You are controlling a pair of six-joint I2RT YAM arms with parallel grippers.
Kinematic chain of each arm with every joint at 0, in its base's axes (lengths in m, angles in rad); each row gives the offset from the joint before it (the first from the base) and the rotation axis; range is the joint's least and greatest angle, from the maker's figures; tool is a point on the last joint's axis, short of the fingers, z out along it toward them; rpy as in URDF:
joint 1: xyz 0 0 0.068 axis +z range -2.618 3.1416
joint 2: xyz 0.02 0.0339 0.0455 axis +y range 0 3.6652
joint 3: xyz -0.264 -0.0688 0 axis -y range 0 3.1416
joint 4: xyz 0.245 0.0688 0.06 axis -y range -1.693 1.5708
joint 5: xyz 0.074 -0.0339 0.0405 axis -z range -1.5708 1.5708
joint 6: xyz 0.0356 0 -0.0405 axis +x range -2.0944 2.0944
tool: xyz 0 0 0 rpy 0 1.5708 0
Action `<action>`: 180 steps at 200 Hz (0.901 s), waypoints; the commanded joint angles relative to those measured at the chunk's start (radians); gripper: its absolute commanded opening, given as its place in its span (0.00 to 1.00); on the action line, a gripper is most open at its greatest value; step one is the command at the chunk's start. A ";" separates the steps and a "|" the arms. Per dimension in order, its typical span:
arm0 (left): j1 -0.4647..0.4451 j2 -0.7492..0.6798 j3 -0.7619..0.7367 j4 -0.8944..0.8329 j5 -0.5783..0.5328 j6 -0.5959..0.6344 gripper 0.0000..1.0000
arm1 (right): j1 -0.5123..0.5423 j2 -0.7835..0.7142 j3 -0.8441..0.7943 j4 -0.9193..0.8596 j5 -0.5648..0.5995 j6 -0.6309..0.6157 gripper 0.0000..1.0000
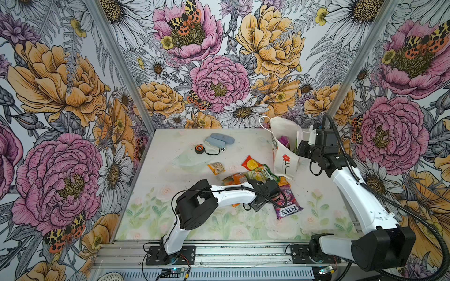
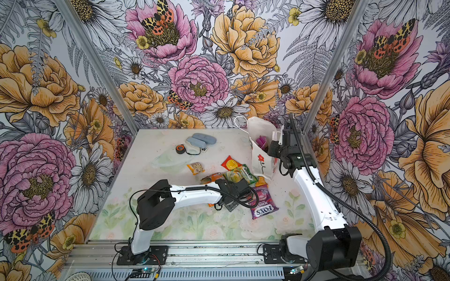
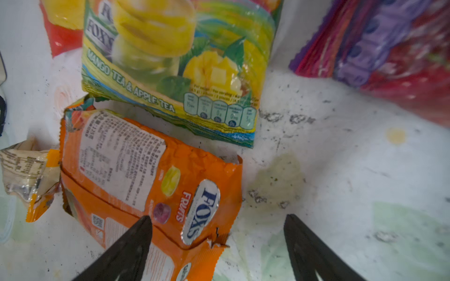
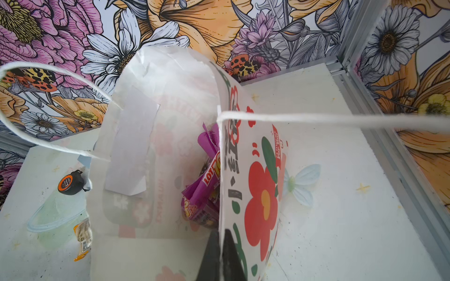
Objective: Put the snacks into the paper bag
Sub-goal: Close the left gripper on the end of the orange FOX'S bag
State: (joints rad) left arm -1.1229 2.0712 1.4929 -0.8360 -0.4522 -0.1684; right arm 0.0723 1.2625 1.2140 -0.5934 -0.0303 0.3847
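Observation:
I will next lower the open fingers of my left gripper around the logo end [image 3: 203, 219] of the orange Fox's Fruits packet [image 3: 151, 175] below it and close them, because that end reaches between them.
The white paper bag [image 1: 285, 158] [image 4: 170, 146] with a red flower stands at the back right. My right gripper [image 4: 220, 234] [image 1: 299, 147] is shut on its side wall, holding the mouth wide. Purple packets [image 4: 204, 192] lie inside. My left gripper [image 3: 216, 219] [image 1: 257, 204] hangs open and empty over the orange Fox's Fruits packet [image 3: 151, 175] [image 1: 235, 178], with one finger above it and the other above bare table. Close by lie a green-yellow mango tea packet [image 3: 180, 65], a red-yellow packet [image 1: 250, 164], the purple Fox's Berries packet [image 1: 287, 202] and a small orange packet [image 1: 216, 168].
Two grey-blue oblong cases [image 1: 219, 141] and a round black-orange tape measure [image 1: 199, 149] sit at the back of the table. A pale green printed shape lies in front of them. Flowered walls on metal posts close in three sides.

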 commanded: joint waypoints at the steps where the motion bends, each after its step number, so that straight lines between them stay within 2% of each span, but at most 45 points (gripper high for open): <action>1: 0.025 0.016 0.012 -0.026 -0.037 -0.024 0.86 | -0.006 -0.021 -0.012 -0.018 0.013 0.006 0.00; 17: 0.040 0.025 0.001 -0.025 -0.016 -0.035 0.83 | -0.007 -0.017 -0.014 -0.019 0.013 0.006 0.00; 80: 0.060 0.075 -0.022 -0.020 0.036 -0.057 0.56 | -0.008 -0.017 -0.015 -0.018 0.010 0.007 0.00; 96: 0.060 0.072 -0.022 -0.021 0.039 -0.062 0.46 | -0.009 -0.017 -0.016 -0.019 0.009 0.008 0.00; 118: 0.061 0.068 -0.021 -0.021 0.040 -0.067 0.26 | -0.009 -0.014 -0.015 -0.019 0.006 0.008 0.00; 128: 0.061 0.063 -0.021 -0.020 0.038 -0.072 0.20 | -0.009 -0.017 -0.014 -0.019 0.006 0.007 0.00; 180: 0.055 -0.018 -0.063 0.023 0.041 -0.066 0.07 | -0.008 -0.016 -0.015 -0.019 0.007 0.008 0.00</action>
State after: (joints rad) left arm -1.0691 2.0884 1.4845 -0.8207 -0.4644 -0.2321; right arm 0.0704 1.2621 1.2125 -0.5930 -0.0303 0.3851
